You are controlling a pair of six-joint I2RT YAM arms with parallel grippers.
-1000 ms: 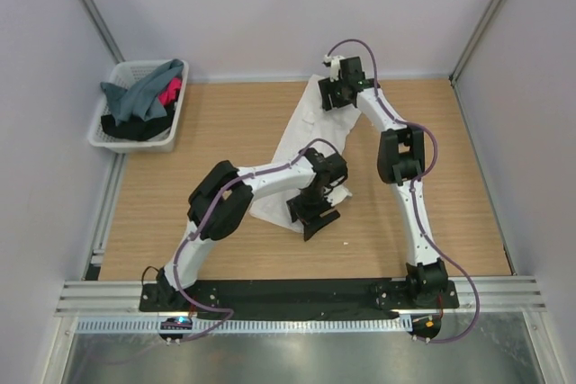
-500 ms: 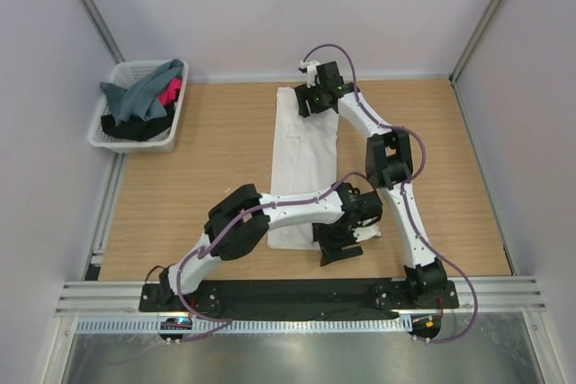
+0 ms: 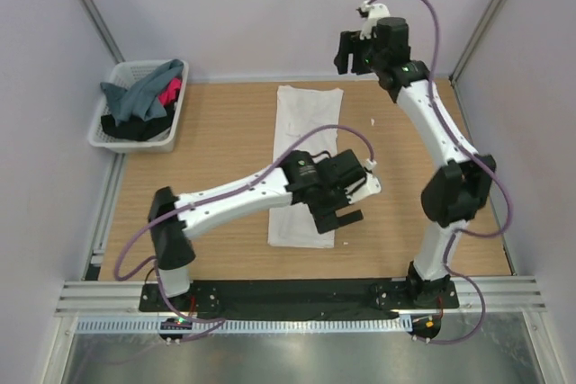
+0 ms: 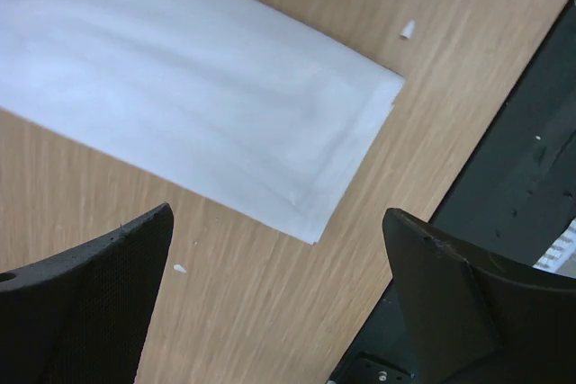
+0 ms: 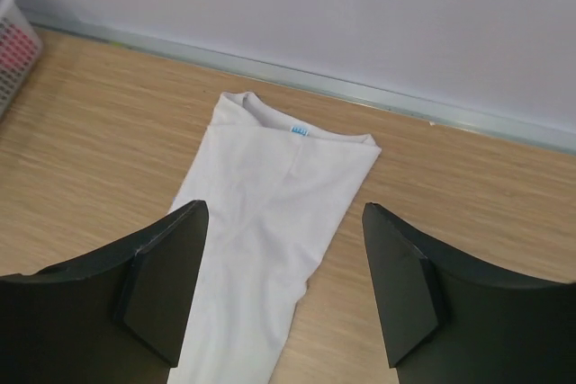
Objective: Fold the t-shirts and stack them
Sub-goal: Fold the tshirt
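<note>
The right gripper moves down and back toward the base bar next, onto the folded t-shirt's near corner [image 3: 330, 244] by the white speck, because the t-shirt lies full length.
A white t-shirt [image 3: 304, 164] lies flat on the wooden table, folded lengthwise into a long narrow strip with its collar at the far end. My left gripper [image 3: 339, 220] hovers open just right of the strip's near end, holding nothing. In the left wrist view the shirt's near corner [image 4: 225, 105] lies beyond the open left gripper [image 4: 277, 218]. My right gripper [image 3: 357, 56] is raised high near the back wall, open and empty. The right wrist view looks down between the wide right gripper [image 5: 284, 209] at the white shirt [image 5: 270, 213] and its blue neck label [image 5: 299, 129]. More t-shirts [image 3: 144, 101], grey-teal, black and pink-red, are piled in the basket.
A white lattice basket [image 3: 106, 137] stands at the table's back left corner and shows at the left edge of the right wrist view [image 5: 11, 51]. A black base rail [image 3: 297, 292] runs along the near edge. Small white specks [image 4: 408, 30] lie on the wood.
Both grippers have let go of the white shirt. The left opened wide and lifted off its near end. The right rose from the collar end toward the back wall. The shirt lies straight.
</note>
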